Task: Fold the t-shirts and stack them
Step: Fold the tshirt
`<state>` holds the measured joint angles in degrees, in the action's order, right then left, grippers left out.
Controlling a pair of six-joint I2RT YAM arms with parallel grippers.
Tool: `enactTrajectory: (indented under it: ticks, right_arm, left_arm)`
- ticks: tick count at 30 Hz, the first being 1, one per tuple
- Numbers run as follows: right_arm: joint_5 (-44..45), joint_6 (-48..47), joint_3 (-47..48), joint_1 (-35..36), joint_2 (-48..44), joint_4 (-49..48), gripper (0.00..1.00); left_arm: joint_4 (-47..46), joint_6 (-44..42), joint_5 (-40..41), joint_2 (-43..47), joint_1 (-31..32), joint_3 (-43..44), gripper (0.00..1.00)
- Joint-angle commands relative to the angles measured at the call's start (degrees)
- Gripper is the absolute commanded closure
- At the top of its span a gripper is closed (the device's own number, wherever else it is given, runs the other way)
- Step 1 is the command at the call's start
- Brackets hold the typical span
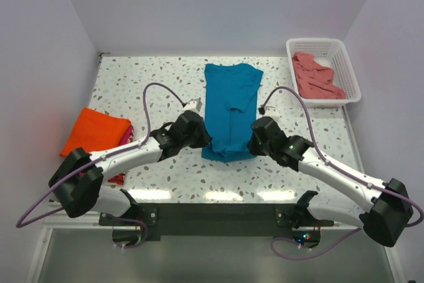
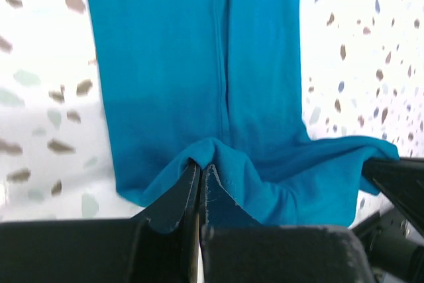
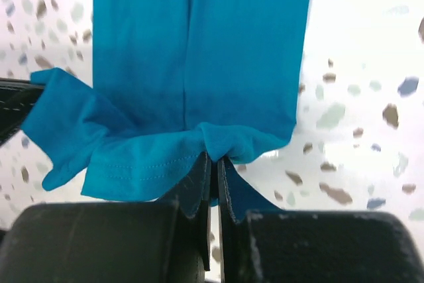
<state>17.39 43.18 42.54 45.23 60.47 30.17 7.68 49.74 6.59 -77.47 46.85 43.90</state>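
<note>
The teal-blue t-shirt lies stretched lengthwise; my right gripper will next carry the lifted near hem outward along it and release the hem onto the t-shirt's middle.
A teal-blue t-shirt (image 1: 230, 101) lies lengthwise in the middle of the table, folded into a narrow strip. My left gripper (image 1: 199, 136) is shut on its near hem at the left corner (image 2: 202, 157). My right gripper (image 1: 257, 134) is shut on the near hem at the right corner (image 3: 218, 147). The hem is bunched and lifted a little between them. A folded orange t-shirt (image 1: 96, 130) lies at the left on a magenta-red one (image 1: 127, 134). A salmon-pink t-shirt (image 1: 318, 77) lies in the basket.
A white lattice basket (image 1: 348, 67) stands at the back right corner. White walls enclose the speckled table (image 1: 152, 77) on three sides. The left arm hides part of the magenta-red shirt near the left edge.
</note>
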Motion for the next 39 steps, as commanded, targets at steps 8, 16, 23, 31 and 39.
enactTrajectory:
  ticks: [8, 16, 23, 31, 39]
  right_arm:
    - [-2.88, -5.73, 10.45, -13.14, 15.79, -14.44, 1.0]
    - [-9.91, -6.97, 16.24, -19.82, 29.7, -19.88, 1.0]
    - [-14.84, -7.32, 22.05, -24.66, 38.84, -21.12, 1.0]
    - [-17.3, -8.72, 28.56, -28.18, 43.68, -18.57, 0.55]
    - [-17.3, -11.01, 26.81, -29.32, 37.27, -16.73, 0.39]
  left_arm:
    - [-8.99, -4.56, 0.09, -15.16, -6.86, 15.85, 1.0]
    - [-11.11, -5.7, -3.07, -25.7, -12.66, 22.19, 1.0]
    - [-16.73, -8.33, -12.73, -33.78, -17.75, 26.4, 0.99]
    - [-16.83, -10.01, -16.61, -36.87, -21.45, 30.72, 0.58]
    - [-13.48, -11.51, -14.24, -29.5, -23.82, 28.7, 0.41]
